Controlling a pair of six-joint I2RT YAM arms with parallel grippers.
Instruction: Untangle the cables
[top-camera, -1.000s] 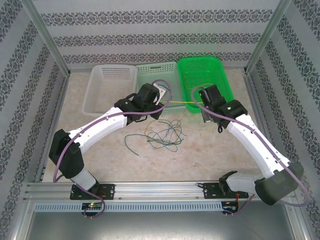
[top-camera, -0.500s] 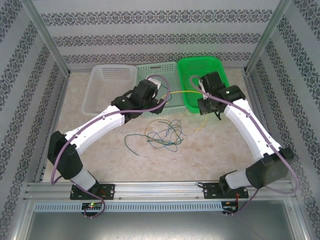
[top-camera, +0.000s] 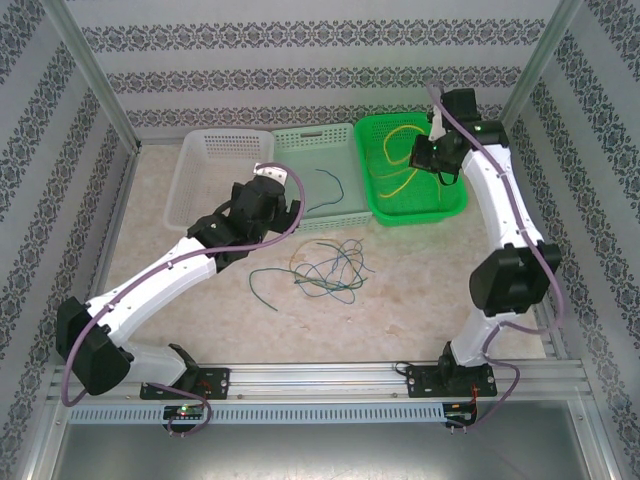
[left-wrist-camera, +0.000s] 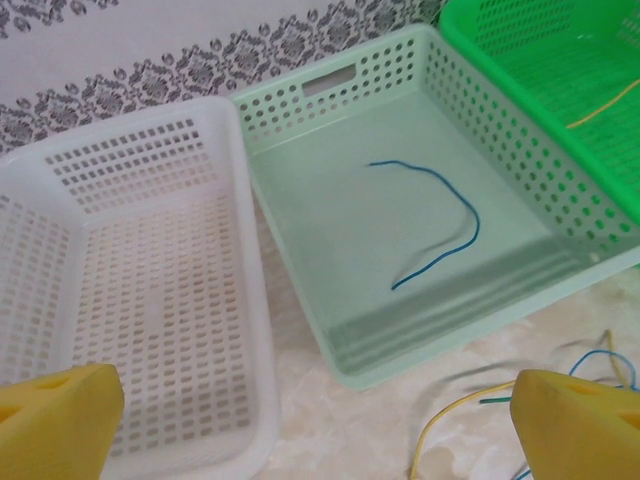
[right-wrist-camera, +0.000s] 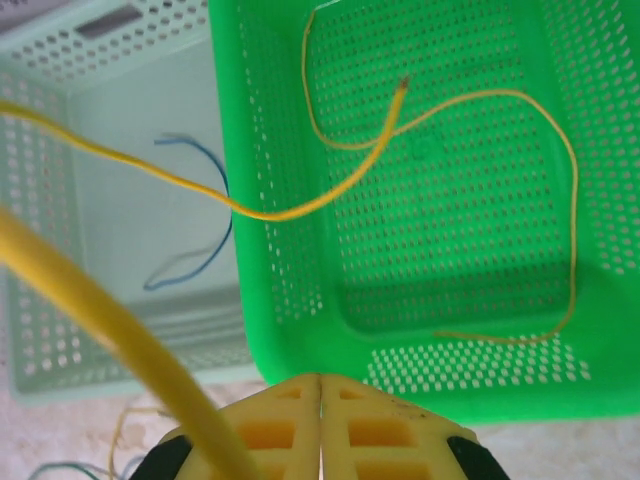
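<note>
I need to lower my right gripper a little over the green basket (top-camera: 448, 195) next and open it to let go of the yellow cable, because the basket's bottom is below the gripper.
A tangle of blue, dark green and yellow cables (top-camera: 325, 265) lies on the table in front of the baskets. My right gripper (top-camera: 420, 156) hangs over the green basket (top-camera: 448, 195), shut on a yellow cable (top-camera: 398, 172) that dangles into it. In the right wrist view this yellow cable (right-wrist-camera: 100, 300) runs past my shut gripper (right-wrist-camera: 320, 380), and a second yellow cable (right-wrist-camera: 565, 200) lies in the green basket (right-wrist-camera: 280, 290). My left gripper (top-camera: 272, 190) stands open and holds nothing. Its fingertips (left-wrist-camera: 60, 425) frame the white and mint baskets. A blue cable (left-wrist-camera: 445, 215) lies in the mint basket (left-wrist-camera: 400, 360).
A white basket (top-camera: 205, 150) stands left of the mint basket (top-camera: 345, 215), with nothing in it. The end of a dark green cable (top-camera: 262, 285) curls on the table left of the tangle. Metal frame posts and patterned walls close in the table.
My left gripper has opened, let go of the yellow cable and drawn back to the left. The right arm has swung up and back, carrying that cable over the green basket.
</note>
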